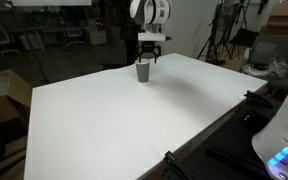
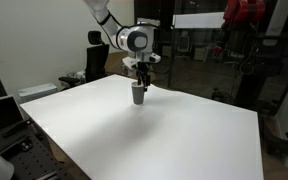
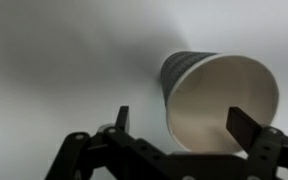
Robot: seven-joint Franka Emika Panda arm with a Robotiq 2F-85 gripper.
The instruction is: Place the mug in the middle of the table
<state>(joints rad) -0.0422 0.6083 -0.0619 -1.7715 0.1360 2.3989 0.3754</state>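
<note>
The robot's gripper will stay where it hangs and next close its spread fingers on the mug's side (image 1: pixel 148 64) (image 3: pixel 169 112), because that side is already between the fingers.
The small grey mug (image 1: pixel 143 71) stands upright on the white table (image 1: pixel 134 125) near its far edge; it also shows in the other exterior view (image 2: pixel 138 94). My gripper (image 1: pixel 147 58) hangs right over the mug's rim, also seen from the other side (image 2: pixel 141 78). In the wrist view the mug (image 3: pixel 219 95) shows its pale inside, and the gripper (image 3: pixel 184 125) has its fingers spread wide. One finger is outside the mug's wall and the other lies over its opening. The fingers are not pressed on the wall.
The table top (image 2: pixel 164 135) stretches wide and bare toward the cameras. Office chairs and desks (image 1: pixel 4 40) stand behind the table. Tripods and equipment (image 1: pixel 229 40) stand at the back. A robot base with a blue light (image 1: pixel 284 150) is at the near corner.
</note>
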